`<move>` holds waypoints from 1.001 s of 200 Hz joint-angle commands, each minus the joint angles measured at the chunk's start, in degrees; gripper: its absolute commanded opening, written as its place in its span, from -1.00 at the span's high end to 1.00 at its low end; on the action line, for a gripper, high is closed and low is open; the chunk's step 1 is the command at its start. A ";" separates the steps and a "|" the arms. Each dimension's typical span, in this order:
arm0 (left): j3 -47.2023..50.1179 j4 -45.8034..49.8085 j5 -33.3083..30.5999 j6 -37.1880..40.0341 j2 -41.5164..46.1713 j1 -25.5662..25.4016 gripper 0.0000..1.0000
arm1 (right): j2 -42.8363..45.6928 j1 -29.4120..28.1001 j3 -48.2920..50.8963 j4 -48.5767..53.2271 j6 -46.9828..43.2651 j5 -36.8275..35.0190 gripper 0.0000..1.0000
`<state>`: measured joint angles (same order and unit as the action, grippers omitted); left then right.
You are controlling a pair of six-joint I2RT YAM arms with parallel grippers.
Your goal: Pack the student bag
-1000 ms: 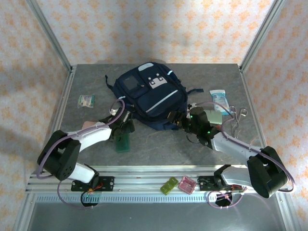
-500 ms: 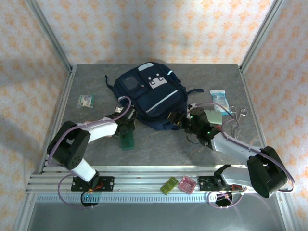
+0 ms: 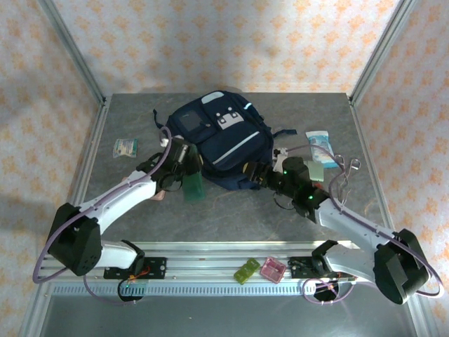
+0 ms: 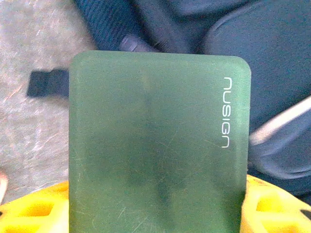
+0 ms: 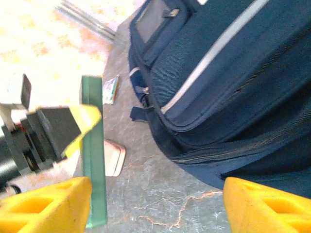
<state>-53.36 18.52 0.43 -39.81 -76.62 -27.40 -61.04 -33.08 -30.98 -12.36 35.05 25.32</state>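
Observation:
I will next bring my open right gripper across the bag's near edge toward my left gripper, onto the green case's near end (image 3: 194,192) (image 5: 97,208), sticking out past those fingers.
The student bag (image 3: 221,140), a navy backpack with a light diagonal stripe, lies flat at the table's middle back. My left gripper (image 3: 184,172) is shut on a flat green case (image 3: 193,187) and holds it off the table by the bag's lower left edge. In the left wrist view the green case (image 4: 155,145) sits between the yellow fingers (image 4: 29,211). My right gripper (image 3: 255,175) is open at the bag's lower right edge. Its yellow fingertips (image 5: 46,204) stand wide apart over bare table, with the bag (image 5: 233,82) above them and the green case (image 5: 93,160) edge-on at the left.
A pink flat case (image 5: 114,158) lies on the table under the left arm. A green-white packet (image 3: 126,147) lies at the left. A blue-white packet (image 3: 319,139) and scissors (image 3: 345,166) lie at the right. Small green (image 3: 247,270) and pink (image 3: 271,269) boxes rest on the front rail.
My left gripper closed on the green case, lifted it off the table and carried it up toward the bag's lower left edge. The right arm barely shifted.

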 commanded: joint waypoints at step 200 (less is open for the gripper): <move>-10.67 -16.59 6.16 -16.97 -0.65 -8.73 -0.04 | -2.79 -17.07 -3.46 -13.50 -6.38 -17.17 0.60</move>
<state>-62.65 5.63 5.52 -55.66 -78.11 -35.97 -64.93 -50.04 -33.78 -25.65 28.47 10.28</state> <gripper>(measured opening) 0.575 0.252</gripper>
